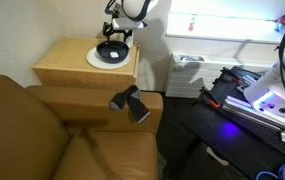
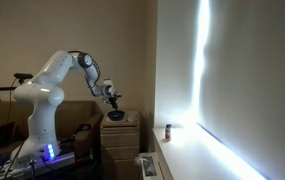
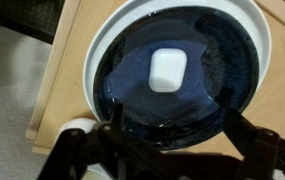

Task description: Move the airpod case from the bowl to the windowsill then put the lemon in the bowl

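Note:
I need to lower my open gripper into the bowl [image 3: 212,90], fingers either side of the white airpod case [image 3: 168,70], as it lies below them, toward the wrist view's top.
The dark blue bowl [image 3: 212,90] sits on a white plate [image 3: 100,60] on a wooden cabinet. The small white airpod case [image 3: 168,70] lies in the middle of the bowl. My gripper [image 3: 177,140] is open and hovers just above the bowl, its dark fingers spread over the near rim and not touching the case. Both exterior views show the gripper [image 1: 115,33] [image 2: 113,100] over the bowl [image 1: 112,50]. The white windowsill [image 2: 182,150] runs below the bright window. I cannot see the lemon.
The wooden cabinet [image 1: 67,68] stands beside a brown leather sofa [image 1: 42,135], with a dark grey sock [image 1: 130,102] on the sofa's armrest. A small bottle with an orange label [image 2: 167,130] stands on the windowsill. A white rounded thing [image 3: 77,127] sits by the plate's edge.

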